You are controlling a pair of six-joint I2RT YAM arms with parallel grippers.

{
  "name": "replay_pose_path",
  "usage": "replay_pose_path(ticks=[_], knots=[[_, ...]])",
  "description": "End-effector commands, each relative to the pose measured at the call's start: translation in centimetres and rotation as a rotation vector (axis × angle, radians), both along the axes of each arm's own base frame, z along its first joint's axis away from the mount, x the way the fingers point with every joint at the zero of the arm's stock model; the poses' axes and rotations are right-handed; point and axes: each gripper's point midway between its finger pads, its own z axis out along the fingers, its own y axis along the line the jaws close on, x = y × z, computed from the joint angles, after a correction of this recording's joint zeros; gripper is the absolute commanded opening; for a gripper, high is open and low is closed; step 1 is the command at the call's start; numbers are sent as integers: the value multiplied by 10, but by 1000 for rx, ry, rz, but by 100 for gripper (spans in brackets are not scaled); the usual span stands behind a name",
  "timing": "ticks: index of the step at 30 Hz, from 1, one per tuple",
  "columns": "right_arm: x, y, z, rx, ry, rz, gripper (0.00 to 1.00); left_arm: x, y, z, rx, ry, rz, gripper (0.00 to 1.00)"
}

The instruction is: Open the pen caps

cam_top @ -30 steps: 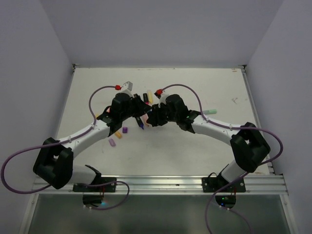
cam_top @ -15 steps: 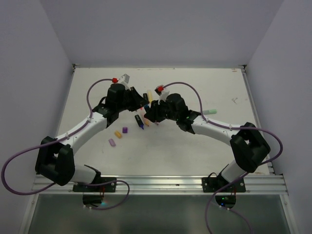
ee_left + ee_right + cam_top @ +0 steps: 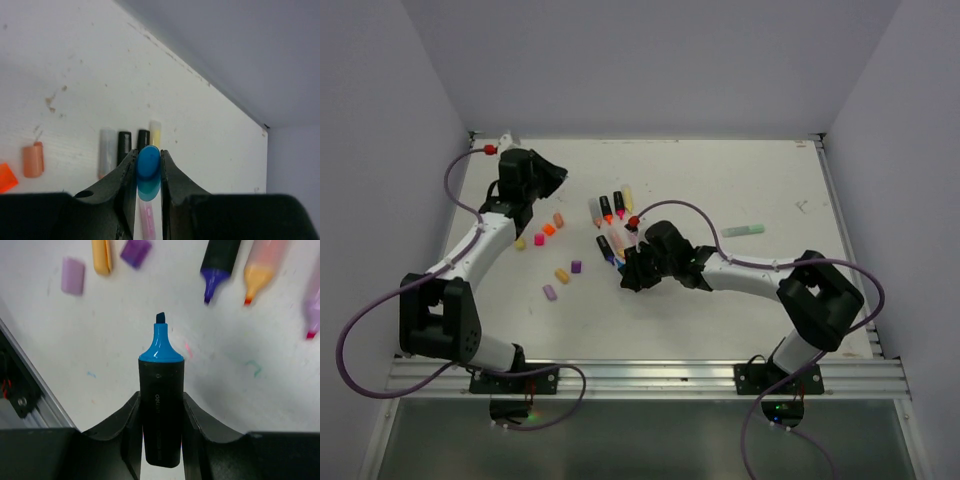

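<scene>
I need to move the blue pen cap back and down with my left gripper next, to the open spot beside the lilac (image 3: 550,292) one, where loose caps are gathered.
My left gripper (image 3: 148,159) is shut on a blue pen cap (image 3: 148,167) and holds it above the table; in the top view it (image 3: 556,174) is at the far left. My right gripper (image 3: 161,402) is shut on a black highlighter body (image 3: 161,415) with its blue tip (image 3: 160,340) bare; in the top view it (image 3: 626,281) is near the table's middle. Loose caps lie on the table: yellow (image 3: 520,242), orange (image 3: 549,229), peach (image 3: 559,220), amber (image 3: 561,274), purple (image 3: 576,267) and lilac (image 3: 550,292).
A row of uncapped highlighters (image 3: 611,207) lies behind the right gripper, and a few more (image 3: 617,243) lie just left of it. A green highlighter (image 3: 745,230) lies at the right. White walls ring the table; a metal rail (image 3: 640,375) runs along the near edge.
The grippers were together at the middle. The left arm has swung to the far left with the blue cap. The right gripper has pulled nearer with the uncapped highlighter.
</scene>
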Motion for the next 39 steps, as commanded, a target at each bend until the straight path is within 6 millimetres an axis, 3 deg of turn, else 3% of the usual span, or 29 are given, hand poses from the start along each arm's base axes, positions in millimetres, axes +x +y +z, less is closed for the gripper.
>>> replay_pose_path(ticks=[1,4,7,8,9,11,12,14,15,16,17,20,24,27,33,37,39], knots=[[-21,-8,-12,-48,69,21,0,24,29,48,-14,-153,137,0],[-14,-17,-9,-77,42,-26,0,23,38,58,14,-172,130,0],[4,-30,-8,-155,12,-103,0,6,50,37,87,-89,159,0],[14,-29,1,-158,-14,-111,0,-2,56,36,102,-76,178,0],[26,-40,-3,-189,-10,-153,0,-16,63,12,133,-7,204,0],[46,-44,5,-191,-31,-185,0,-39,72,-1,160,44,231,0],[53,-50,3,-213,-28,-200,0,-52,79,-19,191,88,248,0],[78,-60,2,-234,-34,-247,0,-72,86,-26,204,113,272,0],[86,-63,1,-238,-34,-261,0,-87,92,-45,224,169,289,0],[98,-72,-9,-259,-13,-285,0,-95,95,-52,229,189,304,0],[110,-70,-4,-255,-29,-292,0,-103,98,-53,229,191,317,0],[133,-77,-17,-347,-54,-308,0,-135,114,-79,276,313,393,0],[147,-80,-37,-407,-65,-327,0,-164,123,-105,289,439,451,0],[149,-72,-51,-393,-31,-305,0,-181,127,-123,299,496,473,0],[148,-67,-60,-366,-11,-298,0,-198,117,-147,250,524,430,0],[149,-64,-60,-355,-7,-298,8,-209,111,-161,219,555,410,1],[148,-62,-61,-347,0,-293,14,-212,108,-169,204,556,397,7]])
